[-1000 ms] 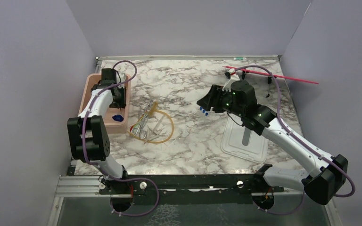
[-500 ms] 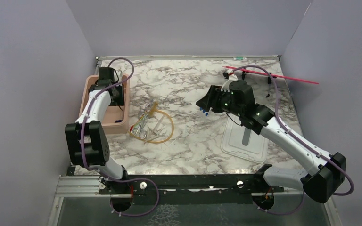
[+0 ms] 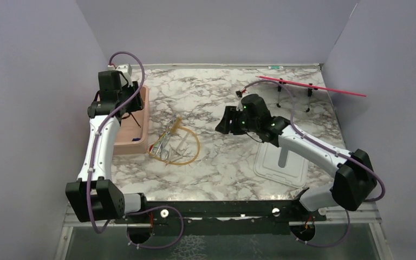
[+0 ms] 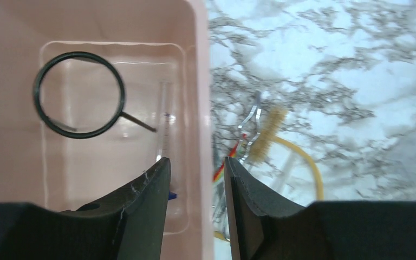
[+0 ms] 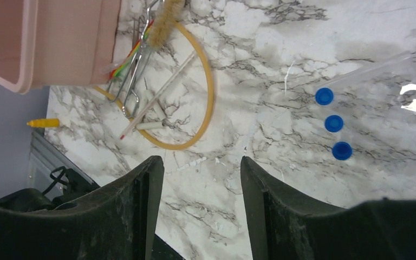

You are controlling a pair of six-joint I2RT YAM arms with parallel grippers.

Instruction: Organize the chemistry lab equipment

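The thermometer's far part (image 3: 183, 141) (image 5: 184, 64) is clear of the metal tongs, so my right gripper needs to go down toward the left in the top view and close on that part of the thermometer.
The black wire ring (image 4: 79, 95) with its stem lies in the pink tub (image 4: 200, 81), beside a clear tube (image 4: 164, 116) and a small blue piece (image 4: 171, 193). My left gripper (image 4: 195, 162) is open and empty above the tub's right wall; it also shows in the top view (image 3: 134, 104). On the marble lie the amber tubing loop (image 3: 181, 146), the metal tongs (image 3: 164, 142) and a brush (image 5: 168, 19). Three clear blue-capped tubes (image 5: 333, 123) lie right of my right gripper (image 5: 200, 162), which is open and empty above the table (image 3: 225, 125).
The white lid (image 3: 281, 162) lies at the near right. A pink rod (image 3: 314, 85) rests on small stands at the far right. A thin white stick (image 5: 157, 97) lies across the tubing loop. A yellow piece (image 5: 43, 123) lies at the table's near edge.
My left gripper has risen out of the tub and pulled back toward its far end. My right gripper has moved down, left of the blue-capped tubes.
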